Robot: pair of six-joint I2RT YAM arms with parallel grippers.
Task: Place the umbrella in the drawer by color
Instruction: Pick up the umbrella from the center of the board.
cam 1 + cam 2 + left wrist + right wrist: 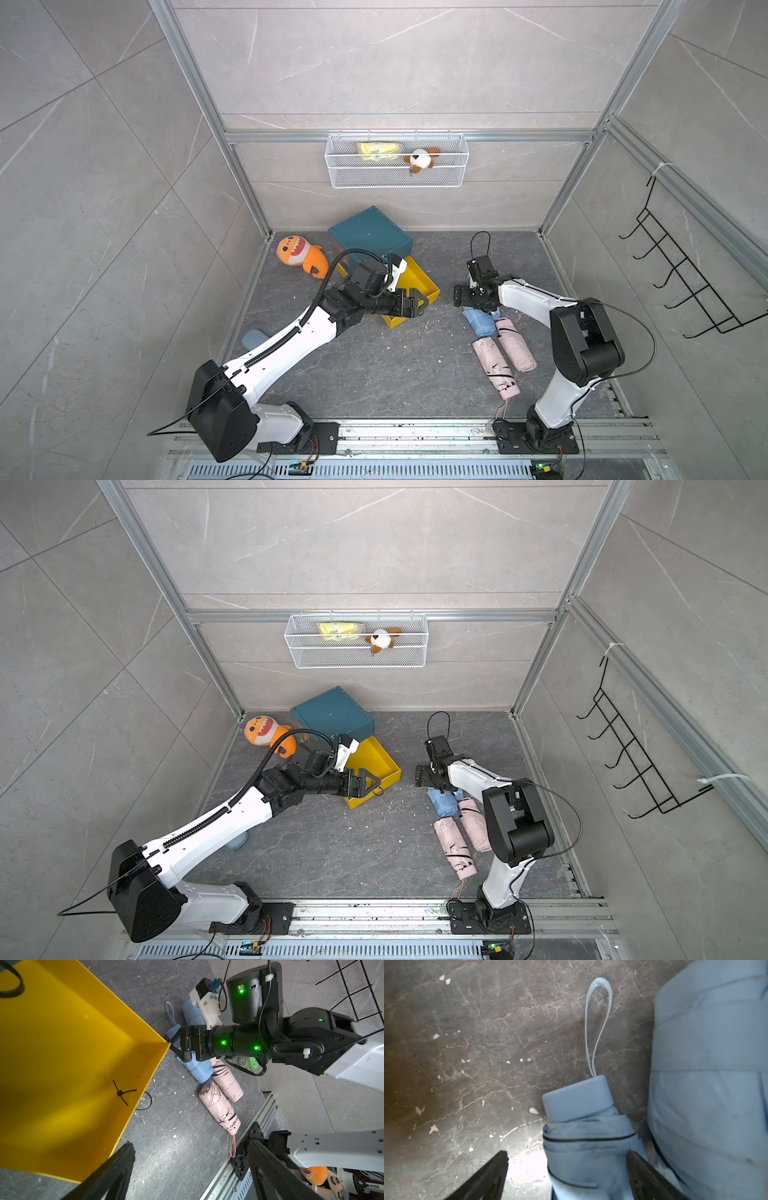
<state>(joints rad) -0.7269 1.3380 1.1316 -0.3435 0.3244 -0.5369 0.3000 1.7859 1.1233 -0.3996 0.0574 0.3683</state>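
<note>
My right gripper moves down over the wrapped body just behind the cap [590, 1152] next and closes, since its open fingers already straddle this blue umbrella.
A teal cabinet [368, 235] stands at the back, with its yellow drawer [419, 278] [145, 1076] pulled out and empty. My left gripper [422, 305] [190, 1147] hovers open by the drawer's front corner and holds nothing. My right gripper [478, 309] [568, 1159] points down, open, straddling a folded blue umbrella [480, 322] [581, 1147]; one finger touches its side, the other stands clear. A second blue umbrella [708, 1064] lies right beside it. Two folded pink umbrellas [496, 365] [515, 345] lie nearer the front.
An orange shark plush [297, 253] sits left of the cabinet. A white wire basket [397, 160] with small items hangs on the back wall, and a black hook rack [685, 282] on the right wall. A pale blue object [252, 338] lies under my left arm.
</note>
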